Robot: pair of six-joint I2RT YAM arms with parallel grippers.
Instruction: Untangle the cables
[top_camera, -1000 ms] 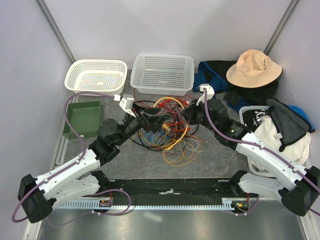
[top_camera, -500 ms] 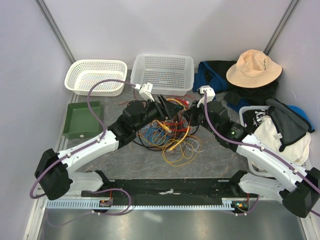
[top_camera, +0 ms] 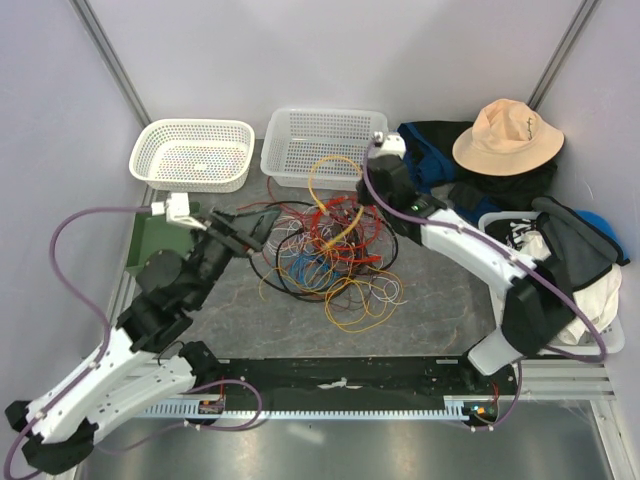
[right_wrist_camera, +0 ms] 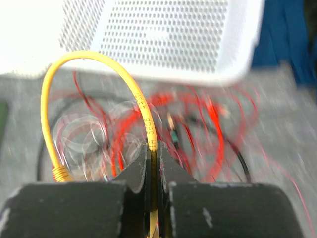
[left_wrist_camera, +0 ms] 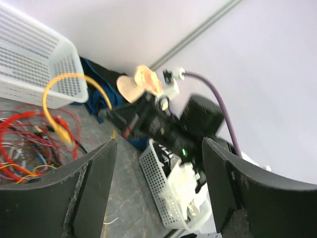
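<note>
The robot's right hand will next take the yellow cable away from the robot's base, past the far side of the tangle, and then let go of it over the white basket (right_wrist_camera: 162,34).
The cables (top_camera: 330,255) lie as one tangle of red, orange, yellow, blue, white and black loops in the middle of the table. My right gripper (top_camera: 365,203) hangs over the tangle's far side, shut on a yellow cable (top_camera: 328,163) that arches up in front of the white basket. In the right wrist view the jaws (right_wrist_camera: 153,148) pinch that yellow cable (right_wrist_camera: 99,62), and its free end hangs at the left. My left gripper (top_camera: 250,232) stands open at the tangle's left edge, holding nothing. In the left wrist view its fingers (left_wrist_camera: 89,188) are wide apart, with the yellow arch (left_wrist_camera: 64,77) beyond them.
Two white mesh baskets (top_camera: 195,152) (top_camera: 325,143) stand at the back and a green bin (top_camera: 150,240) at the left. A tan hat (top_camera: 508,135) lies on dark clothes at the back right. A white basket of cloth (top_camera: 495,222) stands at the right.
The left arm has drawn back to the left, off the tangle. The right arm has moved toward the back, carrying the yellow cable along in an arch.
</note>
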